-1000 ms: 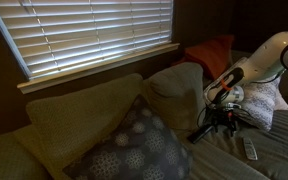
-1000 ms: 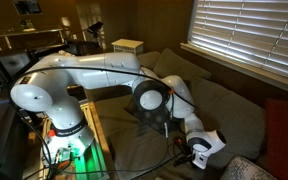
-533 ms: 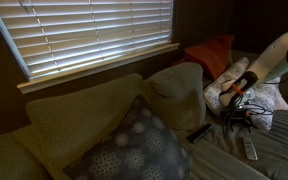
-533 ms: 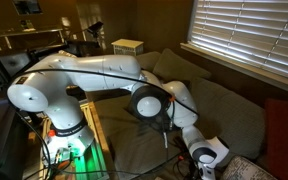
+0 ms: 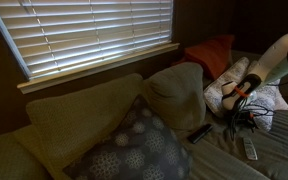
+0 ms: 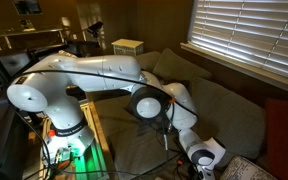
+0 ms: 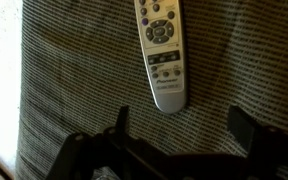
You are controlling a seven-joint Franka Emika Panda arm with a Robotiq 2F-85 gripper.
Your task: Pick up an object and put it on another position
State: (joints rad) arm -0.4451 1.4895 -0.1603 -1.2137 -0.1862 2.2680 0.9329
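My gripper moves down next, advancing toward the remote's buttons until its open fingers are on either side of the silver remote's lower end [image 5: 247,140] [image 7: 171,98]. That end lies below the gripper, ahead of the fingers.
The object, a slim silver remote [image 7: 162,55], lies flat on the striped couch seat in the wrist view, its lower end just ahead of my gripper [image 7: 181,125]. The dark fingers [image 7: 122,120] stand wide apart with nothing between them, so the gripper is open. In an exterior view the silver remote [image 5: 250,150] rests at the lower right, and the gripper [image 5: 242,108] hangs a little above it. The plump tan cushion [image 5: 179,95], the other position, leans against the couch back to the left. In an exterior view the gripper [image 6: 206,160] sits low over the seat.
A black remote [image 5: 200,133] lies on the seat at the foot of the tan cushion. A grey patterned pillow [image 5: 134,145] stands at the front left, an orange-red pillow [image 5: 212,55] at the back and a white patterned pillow [image 5: 256,95] behind the arm.
The gripper has swung right along the seat, from above the black remote to above the silver remote. It has stayed open, and neither remote has moved.
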